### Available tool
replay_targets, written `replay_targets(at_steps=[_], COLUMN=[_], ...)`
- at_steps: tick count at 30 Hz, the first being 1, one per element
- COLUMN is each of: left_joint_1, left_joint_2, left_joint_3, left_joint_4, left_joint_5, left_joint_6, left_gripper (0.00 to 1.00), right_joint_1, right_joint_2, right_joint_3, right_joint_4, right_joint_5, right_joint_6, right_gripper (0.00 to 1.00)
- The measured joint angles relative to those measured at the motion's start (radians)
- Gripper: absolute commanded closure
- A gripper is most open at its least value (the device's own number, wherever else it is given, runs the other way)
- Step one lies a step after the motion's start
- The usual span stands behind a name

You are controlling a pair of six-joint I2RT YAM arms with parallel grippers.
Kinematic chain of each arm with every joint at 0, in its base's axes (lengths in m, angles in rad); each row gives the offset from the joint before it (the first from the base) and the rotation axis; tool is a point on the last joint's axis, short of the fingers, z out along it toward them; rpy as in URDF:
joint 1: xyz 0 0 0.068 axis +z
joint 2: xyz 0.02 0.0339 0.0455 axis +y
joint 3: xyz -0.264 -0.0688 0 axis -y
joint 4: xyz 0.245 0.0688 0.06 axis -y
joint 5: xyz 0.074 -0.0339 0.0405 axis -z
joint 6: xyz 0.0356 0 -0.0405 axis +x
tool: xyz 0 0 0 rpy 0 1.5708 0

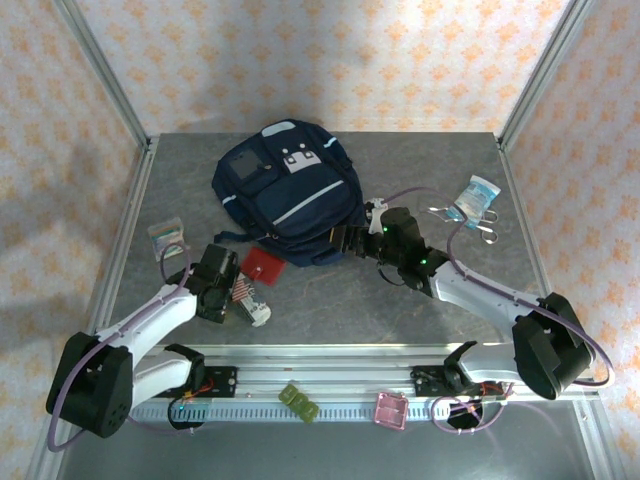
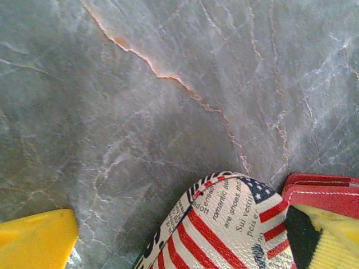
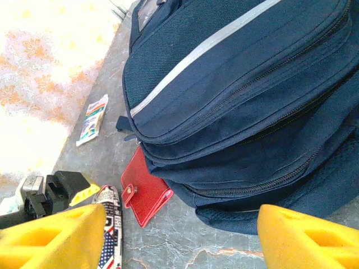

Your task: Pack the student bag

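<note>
The flag-patterned pencil pouch is off-centre, so my left gripper should move toward the red wallet (image 1: 264,267), then close across the pouch.
The student bag (image 1: 285,190), a navy-blue backpack with a pale grey stripe, lies at the table's back centre; its zipped side (image 3: 241,95) rises close in front of my right gripper. My right gripper (image 1: 352,240) (image 3: 179,246) stands open at the bag's lower right edge, nothing between its yellow fingers (image 3: 50,238). My left gripper (image 1: 232,290) (image 2: 179,246) is open and low over a flag-patterned pencil pouch (image 1: 248,300) (image 2: 230,230), which lies between its fingers, apart from the left one (image 2: 36,241). A red wallet (image 1: 264,267) (image 3: 147,188) (image 2: 322,193) lies by the bag's near edge.
A small printed packet (image 1: 167,234) (image 3: 92,119) lies at the left. A tissue pack (image 1: 476,195) and scissors (image 1: 482,226) lie at the right. Green (image 1: 298,403) and pink (image 1: 390,411) items sit on the near rail. Metal posts stand at the back corners.
</note>
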Motion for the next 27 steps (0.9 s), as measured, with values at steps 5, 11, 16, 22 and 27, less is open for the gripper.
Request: replay_targets(at_steps=[5, 11, 16, 22, 27], left_joint_1=[0.000, 0.000, 0.000, -0.032, -0.104], left_joint_2=[0.068, 0.100, 0.089, 0.005, 0.049], left_joint_3=[0.052, 0.079, 0.079, 0.080, 0.085], left_joint_4=[-0.018, -0.020, -0.014, -0.014, -0.023], left_joint_5=[0.015, 0.032, 0.031, 0.025, 0.018], left_joint_6=[0.096, 0.214, 0.288, 0.368, 0.438], left_gripper=[0.01, 0.01, 0.01, 0.01, 0.01], right_joint_1=[0.000, 0.000, 0.000, 0.000, 0.000], right_joint_2=[-0.002, -0.002, -0.002, 0.002, 0.021], right_joint_3=[0.000, 0.000, 0.000, 0.000, 0.000], right_joint_4=[0.000, 0.000, 0.000, 0.001, 0.000], right_joint_5=[0.014, 0.024, 0.024, 0.024, 0.024], right_joint_6=[0.003, 0.007, 0.011, 0.015, 0.021], right_gripper=[0.29, 0.29, 0.29, 0.30, 0.30])
